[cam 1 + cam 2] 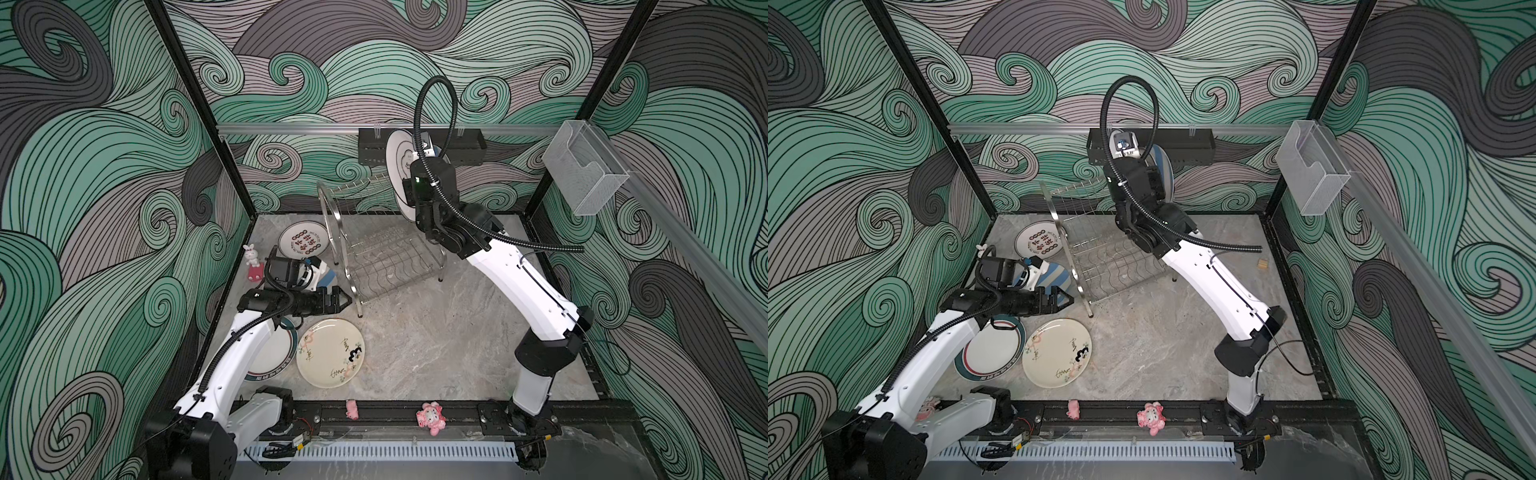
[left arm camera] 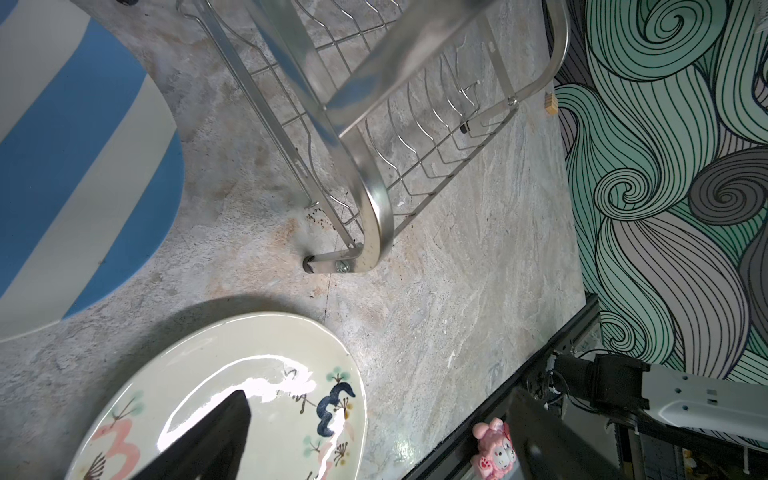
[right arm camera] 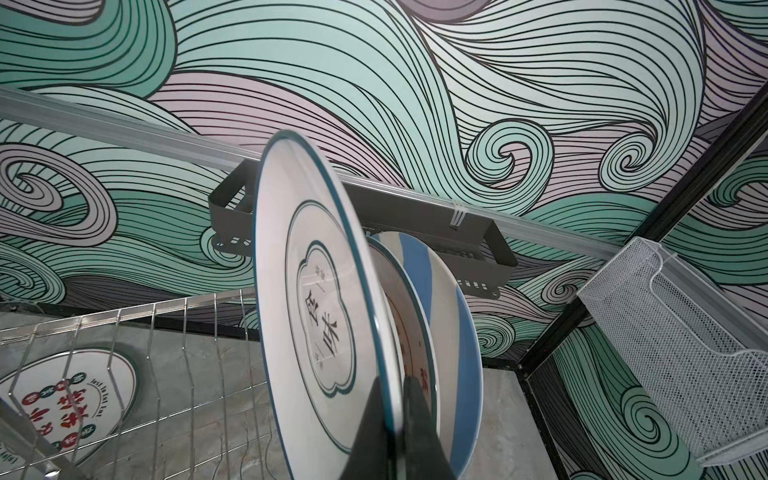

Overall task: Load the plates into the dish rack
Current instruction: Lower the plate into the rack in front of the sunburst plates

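The plate stands upright, so next my right gripper eases down toward the rack's bare wires, releasing its rim in the slot beside the red-marked plate.
My right gripper [image 3: 390, 382] is shut on the rim of the teal-rimmed cloud-outline plate [image 3: 316, 291] [image 1: 397, 166], holding it upright over the dish rack [image 1: 374, 257] [image 3: 124, 332]. Behind it stand a red-marked plate [image 3: 409, 332] and a blue-white striped plate [image 3: 449, 332]. My left gripper [image 1: 345, 300] [image 2: 374, 449] hangs open over the cream plate [image 1: 330, 353] [image 2: 232, 374], beside the rack's front leg. A teal-rimmed plate [image 1: 274, 353] lies partly under the left arm. Flat on the table lie a white plate with red-black characters [image 1: 305, 243] and another striped plate [image 2: 62, 166].
A black perforated shelf [image 1: 457, 145] hangs on the back wall behind the held plate. A white wire-mesh basket [image 1: 586, 166] is fixed to the right rail. A rabbit figurine [image 1: 250, 253] stands at the left; pink toys [image 1: 432, 417] sit on the front rail. A small wooden block [image 1: 1262, 263] lies at the right.
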{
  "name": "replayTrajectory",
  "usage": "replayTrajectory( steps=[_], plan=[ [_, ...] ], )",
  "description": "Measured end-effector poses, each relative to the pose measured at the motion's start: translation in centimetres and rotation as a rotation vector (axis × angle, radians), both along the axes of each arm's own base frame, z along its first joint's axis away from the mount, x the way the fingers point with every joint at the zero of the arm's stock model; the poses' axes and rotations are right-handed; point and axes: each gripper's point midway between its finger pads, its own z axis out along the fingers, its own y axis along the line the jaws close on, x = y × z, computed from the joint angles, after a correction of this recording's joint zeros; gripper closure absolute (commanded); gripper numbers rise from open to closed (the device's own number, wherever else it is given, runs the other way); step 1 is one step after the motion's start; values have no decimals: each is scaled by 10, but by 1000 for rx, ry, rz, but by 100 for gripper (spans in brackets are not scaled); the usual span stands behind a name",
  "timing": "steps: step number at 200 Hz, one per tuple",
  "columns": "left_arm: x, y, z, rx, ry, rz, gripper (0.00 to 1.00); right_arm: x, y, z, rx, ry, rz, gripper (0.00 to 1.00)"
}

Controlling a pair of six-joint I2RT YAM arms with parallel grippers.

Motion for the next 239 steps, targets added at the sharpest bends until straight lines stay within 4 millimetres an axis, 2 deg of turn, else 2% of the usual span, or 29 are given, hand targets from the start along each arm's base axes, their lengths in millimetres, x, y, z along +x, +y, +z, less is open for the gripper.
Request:
replayTrajectory(
  steps=[83,110,153,212,239],
  plan=[
    [0,0,2,0,-13,-2,1,9,8,-6,33,-22,-10,100],
    [0,0,2,1,-15,-5,1,17,13,-15,45,-19,-22,100],
    [0,0,2,1,-17,-6,1,29,21,-39,26,16,-34,100],
    [-1,0,4,4,-27,-10,1,33,18,-46,37,25,-48,100],
    [-1,1,4,6,-28,-9,1,34,19,-56,39,40,-51,100]
  ],
)
